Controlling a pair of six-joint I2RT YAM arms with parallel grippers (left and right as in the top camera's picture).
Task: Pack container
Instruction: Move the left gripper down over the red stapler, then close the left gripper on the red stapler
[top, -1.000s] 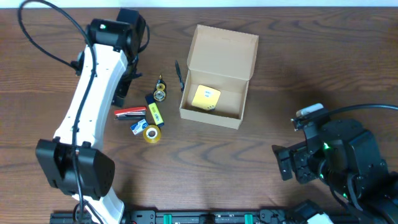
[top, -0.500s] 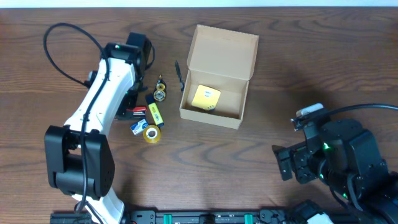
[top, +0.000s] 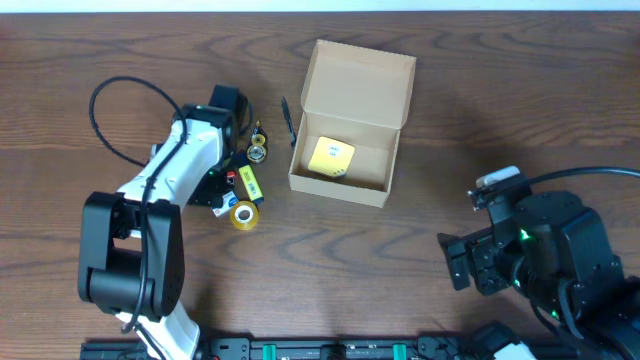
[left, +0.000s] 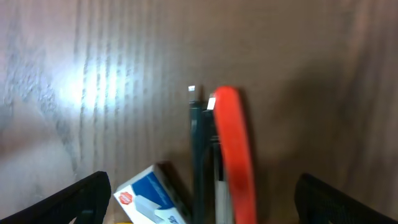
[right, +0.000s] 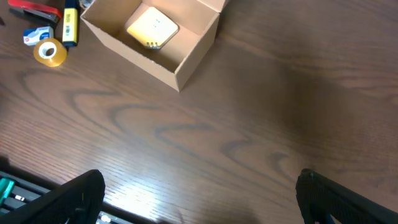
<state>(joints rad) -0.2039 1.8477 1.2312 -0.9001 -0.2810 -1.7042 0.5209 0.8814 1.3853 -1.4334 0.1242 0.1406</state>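
Note:
My left gripper shifts away from the small box also showing between its fingers next. It lowers astride the red and black tool (top: 231, 178) (left: 229, 165), since the tool lies below it.
The tan cardboard container (top: 340, 187) stands open mid-table with its flap lid raised at the back. A pale yellow pad (top: 331, 157) lies inside it. My left gripper (top: 214, 187) is open and low over a red and black stapler (left: 233, 155), with one finger on each side of it and apart from it. A small blue and white box (left: 152, 196) lies between the fingers too. My right gripper (right: 199, 199) is open and empty above bare table at the front right, with the container (right: 124, 50) far ahead of it.
Left of the container lie a yellow highlighter (top: 248, 185), a yellow tape roll (top: 243, 215), a small metal clip (top: 257, 150) and a black pen (top: 288, 122). A black cable (top: 120, 95) loops at the left. A rail runs along the front edge (top: 330, 350).
My left arm has swung toward the front and right and come down over the stapler, which it now mostly covers from above. The right arm has not moved.

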